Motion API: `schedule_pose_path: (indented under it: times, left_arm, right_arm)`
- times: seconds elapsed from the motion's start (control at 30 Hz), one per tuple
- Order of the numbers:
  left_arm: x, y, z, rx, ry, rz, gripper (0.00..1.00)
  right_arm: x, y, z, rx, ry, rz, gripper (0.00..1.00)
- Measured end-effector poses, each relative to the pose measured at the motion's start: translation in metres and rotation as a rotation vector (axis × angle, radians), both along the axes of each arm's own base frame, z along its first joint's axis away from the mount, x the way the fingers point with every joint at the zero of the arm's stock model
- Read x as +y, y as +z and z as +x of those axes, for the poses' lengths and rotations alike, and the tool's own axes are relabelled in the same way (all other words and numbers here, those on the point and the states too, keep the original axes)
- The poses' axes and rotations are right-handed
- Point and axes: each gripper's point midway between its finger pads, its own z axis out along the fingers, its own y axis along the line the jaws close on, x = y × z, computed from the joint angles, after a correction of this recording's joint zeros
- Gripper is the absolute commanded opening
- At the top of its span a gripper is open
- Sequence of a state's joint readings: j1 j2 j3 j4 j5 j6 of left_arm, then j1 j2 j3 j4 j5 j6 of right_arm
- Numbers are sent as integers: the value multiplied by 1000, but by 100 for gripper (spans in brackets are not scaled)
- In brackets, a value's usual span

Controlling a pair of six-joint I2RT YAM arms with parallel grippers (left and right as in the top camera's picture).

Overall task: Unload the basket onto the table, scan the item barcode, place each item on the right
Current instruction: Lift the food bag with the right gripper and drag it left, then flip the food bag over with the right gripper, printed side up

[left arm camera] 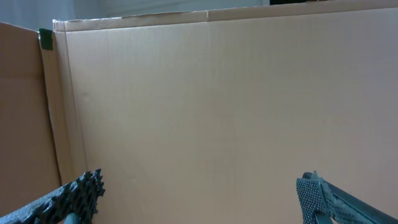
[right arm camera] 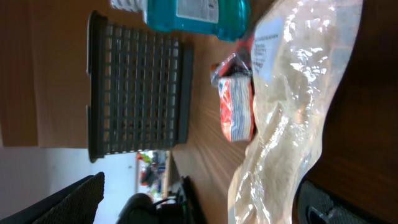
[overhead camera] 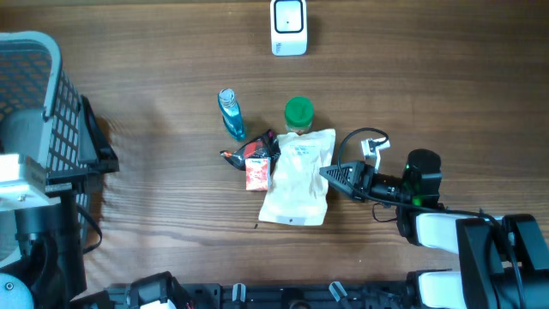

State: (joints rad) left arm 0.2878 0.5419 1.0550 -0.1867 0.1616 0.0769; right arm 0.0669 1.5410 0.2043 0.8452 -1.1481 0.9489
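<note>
The robot's right gripper will next lower to the facing edge of the clear bag, slightly back toward the robot's base, and close, because its open fingers are still too high to grip that edge.
A clear bag of pale grains [overhead camera: 298, 176] lies flat at the table's middle, with a red packet [overhead camera: 256, 173] against its left side. Behind them stand a blue bottle [overhead camera: 231, 114] and a green-lidded jar [overhead camera: 298, 112]. The white scanner [overhead camera: 289, 27] sits at the far edge. My right gripper [overhead camera: 329, 172] is open at the bag [right arm camera: 292, 112]'s right edge; the edge is still below its wide-apart fingers [right arm camera: 74, 199], not yet gripped. My left gripper [left arm camera: 199, 202] is open and empty, facing a cardboard wall [left arm camera: 217, 106].
A dark plastic basket [overhead camera: 43, 94] stands at the left edge of the table, also seen as the basket [right arm camera: 137, 87] in the right wrist view. A small dark item [overhead camera: 243, 154] lies by the red packet. A cable [overhead camera: 356, 137] loops from the right arm.
</note>
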Motion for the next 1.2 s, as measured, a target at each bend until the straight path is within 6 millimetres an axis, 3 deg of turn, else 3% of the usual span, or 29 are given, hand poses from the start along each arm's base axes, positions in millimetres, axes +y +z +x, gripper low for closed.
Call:
schedule_pose_path:
  times: [0.1, 0.13, 0.17, 0.4, 0.77, 0.87, 0.93, 1.0, 1.03, 1.13, 1.17, 1.2]
  left_arm:
    - [0, 0, 0, 0, 0, 0, 100]
    - [0, 0, 0, 0, 0, 0, 100]
    - [0, 0, 0, 1, 0, 0, 100]
    - [0, -1, 0, 3, 0, -1, 100]
    - [0, -1, 0, 3, 0, -1, 100]
    - [0, -1, 0, 3, 0, -1, 100]
    - [0, -1, 0, 4, 0, -1, 100]
    - [0, -1, 0, 5, 0, -2, 100]
    - [0, -1, 0, 5, 0, -2, 100]
    - [0, -2, 1, 10, 0, -3, 100]
    - [0, -2, 1, 10, 0, -3, 100]
    - [0, -2, 1, 10, 0, -3, 100]
  right_arm:
    - [-3, -32, -15, 250, -32, -36, 100]
    - [-7, -53, -28, 380, -51, -88, 100]
    - [-8, -58, -36, 429, -37, -98, 100]
    - [-7, -62, -53, 506, 11, -145, 100]
    - [28, -62, -50, 615, -33, -161, 99]
    - [36, -63, -45, 638, -78, -172, 90]
    - [38, -67, -44, 674, -125, -184, 76]
    - [36, -71, -38, 684, -181, -198, 51]
    - [34, -74, -35, 684, -207, -207, 47]
    - [25, -82, -23, 646, -297, -245, 12]
    - [23, -82, -20, 634, -314, -245, 5]
    - [22, -81, -16, 617, -326, -246, 5]
